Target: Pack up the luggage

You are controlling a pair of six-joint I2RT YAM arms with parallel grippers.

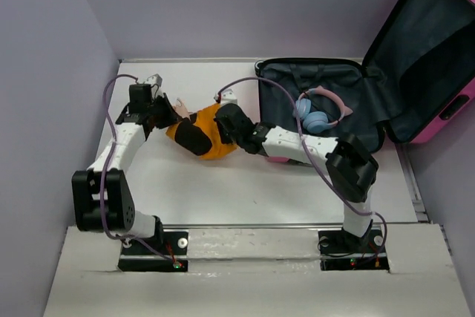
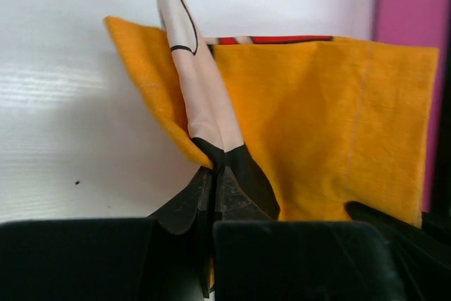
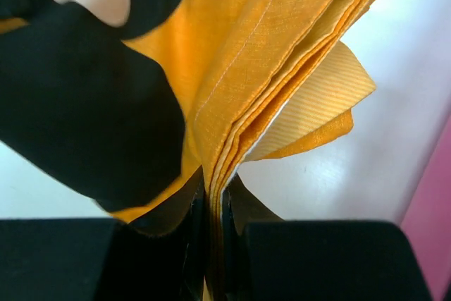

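Note:
The suitcase's lower half lies to the right of my right gripper in the top view, so I should lift the garment, still outside, over it and release.
An orange garment (image 1: pixel 204 135) with black patches is held up above the white table, just left of the luggage (image 1: pixel 427 42). The luggage is a hot-pink suitcase lying open, its dark lining facing up and its lid leaning back to the right. My left gripper (image 1: pixel 165 113) is shut on the garment's left end; in the left wrist view the gripper (image 2: pixel 215 174) pinches a black and peach fold of the garment (image 2: pixel 317 118). My right gripper (image 1: pixel 223 128) is shut on the right side; in the right wrist view the gripper (image 3: pixel 215 195) clamps several folded layers of the garment (image 3: pixel 268 47).
Blue and pink headphones (image 1: pixel 319 113) lie in the suitcase's lower half (image 1: pixel 286 83). Grey walls close in the table at the back and left. A pink edge of the suitcase (image 2: pixel 409 5) shows in the left wrist view, and the suitcase (image 3: pixel 433 230) also appears in the right wrist view.

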